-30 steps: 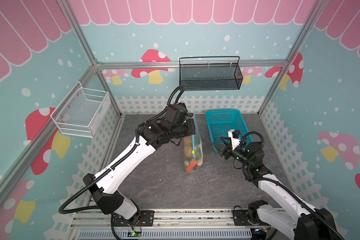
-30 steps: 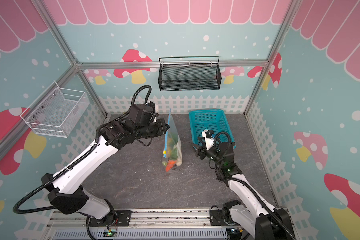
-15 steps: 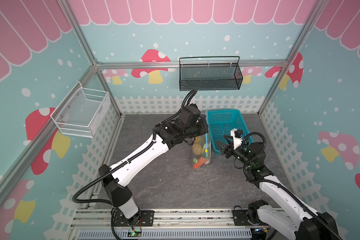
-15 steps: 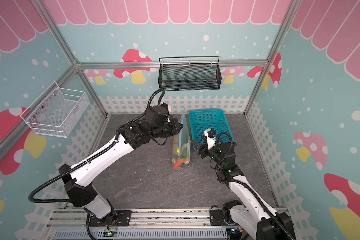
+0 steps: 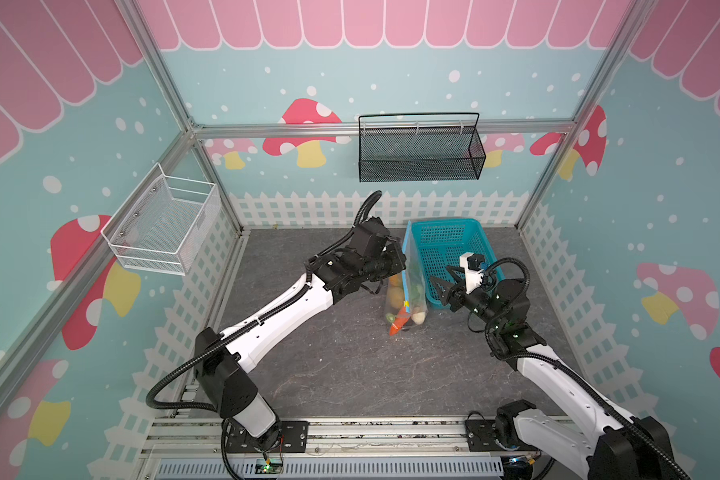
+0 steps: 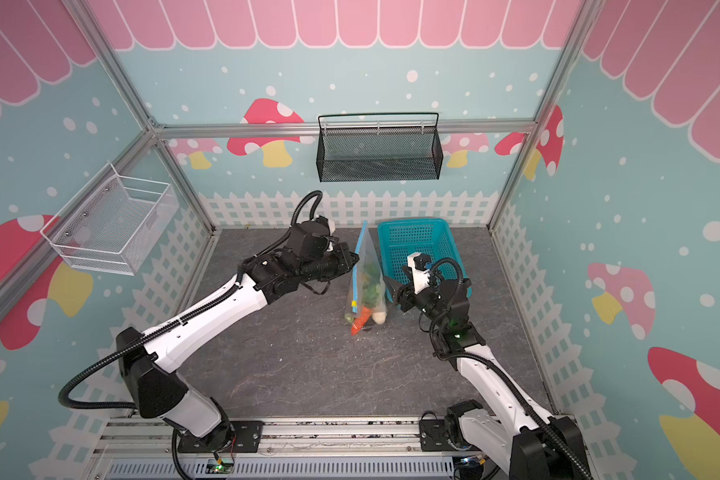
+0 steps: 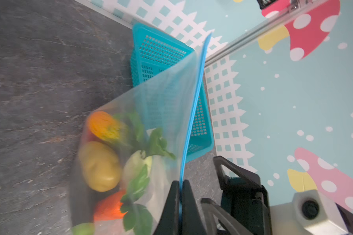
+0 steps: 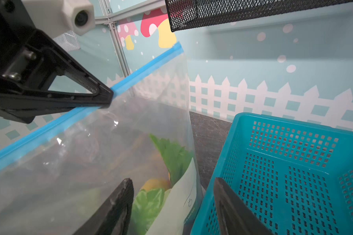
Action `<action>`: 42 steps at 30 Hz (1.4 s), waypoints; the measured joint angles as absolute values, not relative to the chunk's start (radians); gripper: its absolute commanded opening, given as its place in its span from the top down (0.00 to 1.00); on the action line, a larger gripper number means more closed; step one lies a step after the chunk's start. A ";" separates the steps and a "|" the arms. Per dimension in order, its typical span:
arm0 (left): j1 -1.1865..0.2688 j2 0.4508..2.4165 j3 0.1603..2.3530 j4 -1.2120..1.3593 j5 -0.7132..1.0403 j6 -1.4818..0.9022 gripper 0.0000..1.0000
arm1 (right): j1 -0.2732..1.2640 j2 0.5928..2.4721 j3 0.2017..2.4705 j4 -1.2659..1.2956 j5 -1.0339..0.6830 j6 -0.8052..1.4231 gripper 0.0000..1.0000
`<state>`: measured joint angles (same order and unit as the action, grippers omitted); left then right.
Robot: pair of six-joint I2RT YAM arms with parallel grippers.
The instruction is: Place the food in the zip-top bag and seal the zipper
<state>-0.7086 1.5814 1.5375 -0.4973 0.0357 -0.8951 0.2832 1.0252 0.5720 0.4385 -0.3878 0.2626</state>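
My left gripper next pulls away from the turquoise basket and down, releasing the zipper over the bare tabletop with room for the filled bag.
The zip-top bag [image 5: 411,279] [image 6: 366,274] hangs on edge beside the turquoise basket, holding the food: a yellow piece [image 7: 100,165], an orange carrot [image 7: 110,207] [image 5: 399,322] and a white leafy radish [image 7: 137,164]. My left gripper [image 7: 179,183] [image 5: 400,259] is shut on the zipper [image 7: 194,105] [image 8: 147,66], the light blue strip along the bag's upper edge. A small yellow slider [image 5: 406,304] sits at the strip's lower end. My right gripper [image 8: 173,181] [image 5: 441,282] is open just beside the bag's white label [image 8: 179,195], gripping nothing.
The turquoise lattice basket [image 5: 449,245] [image 8: 293,162] stands at the back, right next to the bag and my right gripper. A black mesh basket [image 5: 418,153] hangs on the back wall. A white wire basket [image 5: 163,224] hangs on the left wall.
My left arm has carried the hanging bag to the right, up against the turquoise basket and close to my right gripper. The right gripper has barely moved.
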 measured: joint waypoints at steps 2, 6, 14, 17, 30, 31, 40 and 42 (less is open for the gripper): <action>-0.657 1.541 1.469 -0.483 0.049 -0.895 1.00 | 0.284 1.032 0.575 0.437 -0.393 0.263 0.35; -0.550 1.492 1.328 -0.447 0.088 -0.894 1.00 | 0.284 1.046 0.580 0.440 -0.401 0.268 0.35; -0.354 1.456 1.100 -0.423 0.178 -0.810 1.00 | 0.284 1.045 0.587 0.432 -0.403 0.276 0.35; -0.288 1.441 1.043 -0.415 0.215 -0.743 1.00 | 0.284 1.030 0.587 0.415 -0.397 0.282 0.35; -0.049 1.504 0.952 -0.358 0.288 -0.455 0.91 | 0.284 0.985 0.586 0.350 -0.384 0.305 0.34; -0.037 1.520 0.953 -0.356 0.287 -0.440 0.88 | 0.283 0.977 0.583 0.344 -0.381 0.312 0.33; 0.017 1.668 0.995 -0.387 0.168 -0.366 0.39 | 0.282 0.785 0.472 0.238 -0.287 0.465 0.29; 0.017 1.665 1.000 -0.396 0.138 -0.361 0.31 | 0.279 0.756 0.450 0.195 -0.261 0.516 0.29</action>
<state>0.0170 1.6650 1.0000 -0.3958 0.1379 -0.3611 0.2787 0.7555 0.4503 0.1951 -0.2611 0.5163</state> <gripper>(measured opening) 0.637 0.706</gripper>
